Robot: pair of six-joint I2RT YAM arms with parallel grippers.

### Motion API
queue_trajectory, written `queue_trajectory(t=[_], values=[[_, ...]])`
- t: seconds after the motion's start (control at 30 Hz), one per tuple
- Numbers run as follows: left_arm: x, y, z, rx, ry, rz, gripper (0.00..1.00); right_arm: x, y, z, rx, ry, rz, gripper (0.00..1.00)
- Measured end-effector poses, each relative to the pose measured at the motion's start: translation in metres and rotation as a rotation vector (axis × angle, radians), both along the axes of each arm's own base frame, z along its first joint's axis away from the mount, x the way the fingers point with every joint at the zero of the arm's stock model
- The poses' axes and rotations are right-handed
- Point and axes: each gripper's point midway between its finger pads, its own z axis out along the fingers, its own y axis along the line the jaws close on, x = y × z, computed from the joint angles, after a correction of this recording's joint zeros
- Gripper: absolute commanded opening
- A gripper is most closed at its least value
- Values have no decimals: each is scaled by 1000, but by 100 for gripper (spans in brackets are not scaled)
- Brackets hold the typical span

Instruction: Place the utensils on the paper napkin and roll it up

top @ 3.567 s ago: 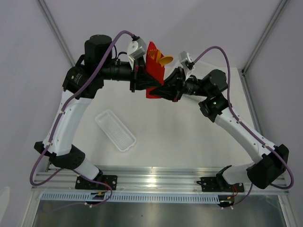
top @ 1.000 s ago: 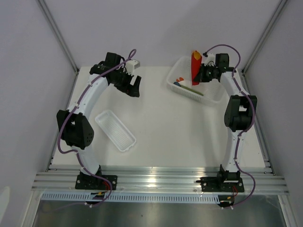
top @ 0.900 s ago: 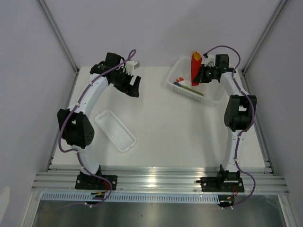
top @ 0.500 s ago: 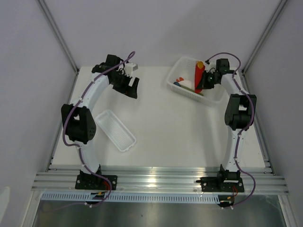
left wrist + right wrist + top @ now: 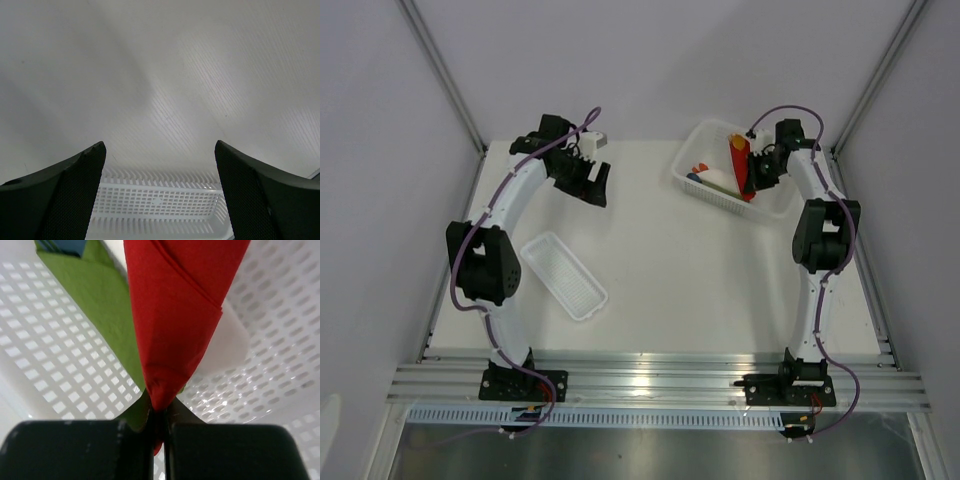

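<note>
The napkin already wraps the utensils, so my right gripper will next go down into the basket over the white item's near end (image 5: 731, 184) (image 5: 227, 346) and let go of the roll.
The paper napkin (image 5: 741, 165) is a red roll, and my right gripper (image 5: 754, 176) is shut on its near end. The roll leans over the white mesh basket (image 5: 772, 206) at the back right. An orange tip of the utensils (image 5: 740, 142) pokes out of the roll's far end; the rest of them is hidden inside. In the right wrist view the napkin (image 5: 175, 315) tapers down into the shut right gripper (image 5: 159, 412). My left gripper (image 5: 595, 188) stands open and empty over the back left of the table. The left wrist view confirms the open left gripper (image 5: 160, 145) with nothing between its fingers.
A narrow white tray (image 5: 563, 275) lies on the left of the table, and it shows beyond my left fingers as a slotted tray (image 5: 160, 210). Inside the basket (image 5: 40, 340) lie a green item (image 5: 107, 305), a blue item (image 5: 65, 245) and a white item (image 5: 227, 340).
Both grippers held the roll up at the centre earlier. Since then the left has let go and drawn back left. Over the last second the right has lowered the roll into the basket.
</note>
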Motion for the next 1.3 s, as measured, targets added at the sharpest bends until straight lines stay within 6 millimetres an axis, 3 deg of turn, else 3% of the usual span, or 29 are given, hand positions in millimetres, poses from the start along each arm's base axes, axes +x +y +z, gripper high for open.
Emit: queue_trajectory(t=[0.23,0.4,0.6,0.7,0.87,0.93,1.1,1.3], values=[[0,0,0,0,1,0,92,-45,21,-32,7,118,52,0],[-1,0,-2,0,5,-1,92,-60,49,-26,46,129,110,0],[-4,1,-7,3,21,-1,92,-65,72,-11,78,110,154,0],[-4,1,-7,4,22,-1,92,-61,68,1,82,109,152,0],[-6,1,-11,6,31,0,92,-28,47,32,39,9,115,0],[-7,1,-12,6,35,0,92,-17,39,36,31,-10,97,0],[-8,2,-15,8,42,0,92,-4,22,14,15,20,70,0],[-9,2,-16,8,45,0,92,-19,19,-26,21,140,89,0]])
